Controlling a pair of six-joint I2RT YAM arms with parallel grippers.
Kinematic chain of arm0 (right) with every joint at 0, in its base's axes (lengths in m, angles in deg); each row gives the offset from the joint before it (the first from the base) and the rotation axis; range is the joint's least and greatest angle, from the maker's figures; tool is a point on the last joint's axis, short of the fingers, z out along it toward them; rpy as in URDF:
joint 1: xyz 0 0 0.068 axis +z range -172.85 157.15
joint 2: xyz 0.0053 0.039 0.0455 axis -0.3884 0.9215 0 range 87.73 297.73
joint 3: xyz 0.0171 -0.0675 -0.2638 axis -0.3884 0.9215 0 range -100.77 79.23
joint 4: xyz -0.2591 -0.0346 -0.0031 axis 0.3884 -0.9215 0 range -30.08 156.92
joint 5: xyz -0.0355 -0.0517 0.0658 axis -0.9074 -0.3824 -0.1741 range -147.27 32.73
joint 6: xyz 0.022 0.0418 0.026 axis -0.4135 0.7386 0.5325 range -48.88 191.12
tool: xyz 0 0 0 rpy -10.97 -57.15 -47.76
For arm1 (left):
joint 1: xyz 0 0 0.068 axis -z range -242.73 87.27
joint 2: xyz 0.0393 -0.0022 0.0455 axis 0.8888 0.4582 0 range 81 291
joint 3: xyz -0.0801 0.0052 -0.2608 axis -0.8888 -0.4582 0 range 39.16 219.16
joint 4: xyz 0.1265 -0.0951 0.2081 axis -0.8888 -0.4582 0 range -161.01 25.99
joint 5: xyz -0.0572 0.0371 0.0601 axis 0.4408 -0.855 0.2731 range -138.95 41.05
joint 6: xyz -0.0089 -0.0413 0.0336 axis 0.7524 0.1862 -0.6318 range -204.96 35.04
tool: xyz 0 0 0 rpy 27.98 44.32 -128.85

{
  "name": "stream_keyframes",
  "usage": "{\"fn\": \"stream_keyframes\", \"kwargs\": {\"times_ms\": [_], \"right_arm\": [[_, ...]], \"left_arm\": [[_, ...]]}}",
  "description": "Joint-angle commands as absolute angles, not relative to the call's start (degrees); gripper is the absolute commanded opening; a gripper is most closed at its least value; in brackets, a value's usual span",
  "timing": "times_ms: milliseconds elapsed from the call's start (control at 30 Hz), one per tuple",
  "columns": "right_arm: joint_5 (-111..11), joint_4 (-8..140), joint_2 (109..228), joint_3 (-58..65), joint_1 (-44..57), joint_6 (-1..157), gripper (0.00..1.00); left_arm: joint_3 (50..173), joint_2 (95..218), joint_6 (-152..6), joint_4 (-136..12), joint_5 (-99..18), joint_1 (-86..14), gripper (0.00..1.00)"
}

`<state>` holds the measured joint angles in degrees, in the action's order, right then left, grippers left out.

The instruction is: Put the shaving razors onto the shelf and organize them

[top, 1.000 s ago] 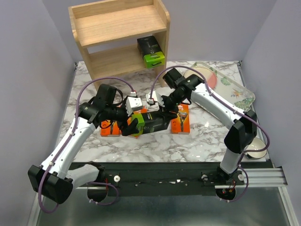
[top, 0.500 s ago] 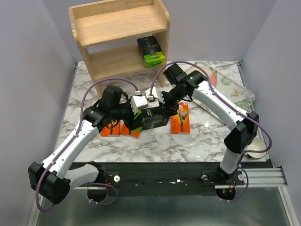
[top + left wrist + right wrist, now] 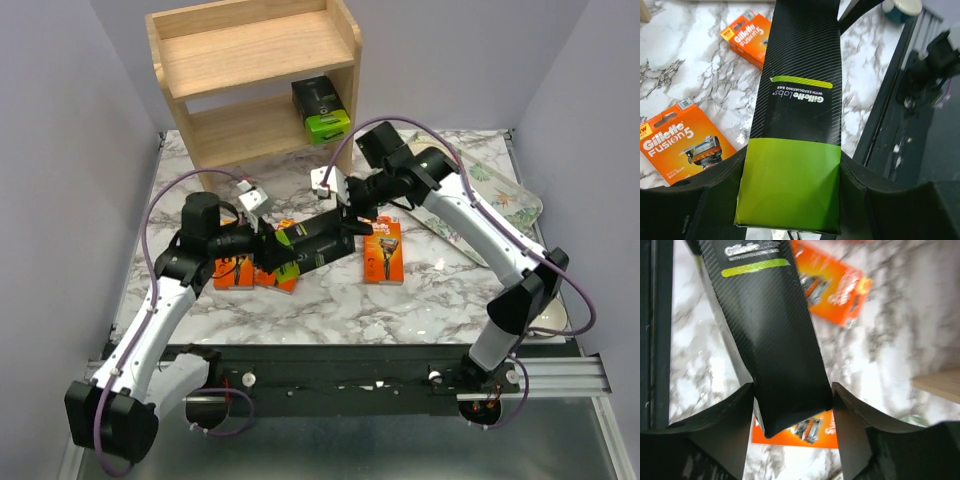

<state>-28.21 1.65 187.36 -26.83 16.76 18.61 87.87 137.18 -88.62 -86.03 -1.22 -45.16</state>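
The pack's black end goes outward and turns onto the lower shelf's bare part next, then my left gripper releases it, since that space lies outward.
A dark razor pack with a lime-green end hangs over the marble between both arms. My left gripper is shut on its green end, fingers pressed to both sides. My right gripper stands open around the pack's black end, with a thin gap at one finger. Orange razor packs lie flat on the table: one at the right, two at the left partly under my left wrist. Another dark pack stands on the lower tier of the wooden shelf.
A floral tray holding a pink plate sits at the right rear. A white bowl stands near the right arm's base. The shelf's top tier is bare wood.
My left jaws closed onto the pack's green end and the left arm drew back to the left. My right jaws widened off the black end.
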Motion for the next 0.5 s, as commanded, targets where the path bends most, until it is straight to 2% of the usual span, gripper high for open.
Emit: {"fn": "stream_keyframes", "kwargs": {"times_ms": [0,200,467], "right_arm": [[-37.2,17.8,177.7,-29.0,14.5,30.8,0.83],[-40.9,28.8,173.8,-25.7,14.5,44.5,0.86],[-39.9,28.0,176.1,-27.9,14.5,53.6,0.86]], "left_arm": [[83.5,131.2,-60.8,-74.5,-3.2,-55.8,0.4],[80.7,128.9,-44.6,-66.1,-4.6,-65.1,0.39],[80.2,129.6,-27.1,-61.2,-9.1,-75.8,0.39]]}}
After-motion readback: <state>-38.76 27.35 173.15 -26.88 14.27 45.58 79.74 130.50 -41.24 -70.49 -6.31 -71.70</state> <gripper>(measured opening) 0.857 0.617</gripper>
